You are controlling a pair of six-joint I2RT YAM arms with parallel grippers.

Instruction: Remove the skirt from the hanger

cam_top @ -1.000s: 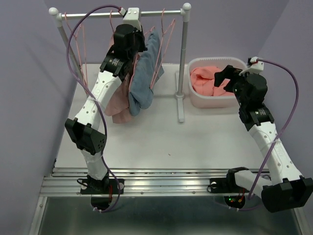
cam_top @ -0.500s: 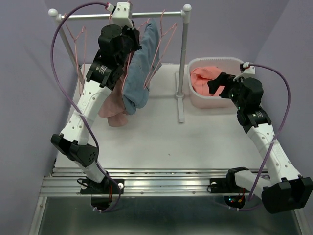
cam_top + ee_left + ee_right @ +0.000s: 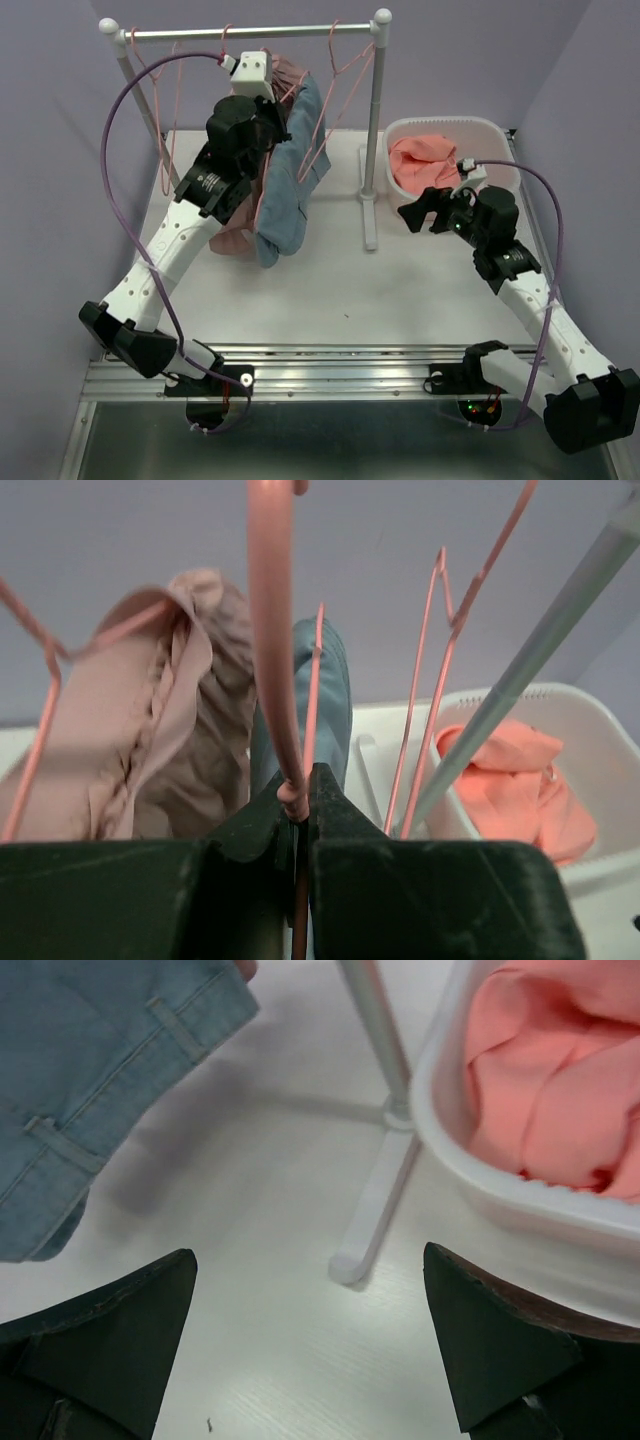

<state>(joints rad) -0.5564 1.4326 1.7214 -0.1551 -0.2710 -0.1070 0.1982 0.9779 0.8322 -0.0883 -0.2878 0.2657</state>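
Note:
My right gripper moves back and across to the skirt's lower end [image 3: 280,241] [image 3: 42,1192] next, hanging to its left in the top view, since the hanger is held.
My left gripper [image 3: 277,118] is shut on the wire of a pink hanger [image 3: 270,630], which runs up between the fingertips [image 3: 325,785] in the left wrist view. A blue denim skirt [image 3: 287,175] hangs from that hanger below the rail, its lower end near the table. It also shows in the left wrist view [image 3: 332,695] and the right wrist view [image 3: 110,1060]. My right gripper [image 3: 415,215] is open and empty above the table, right of the skirt, jaws wide apart [image 3: 310,1310].
A beige-pink garment [image 3: 232,228] hangs behind my left arm [image 3: 190,710]. The rack's rail [image 3: 250,32] holds other pink hangers [image 3: 340,60]. Its right post [image 3: 378,120] and foot [image 3: 375,1210] stand between skirt and white basket [image 3: 440,125] of orange cloth [image 3: 425,160].
My left arm has pulled the hanger with the denim skirt up and toward me. My right gripper has moved left from over the basket toward the rack foot.

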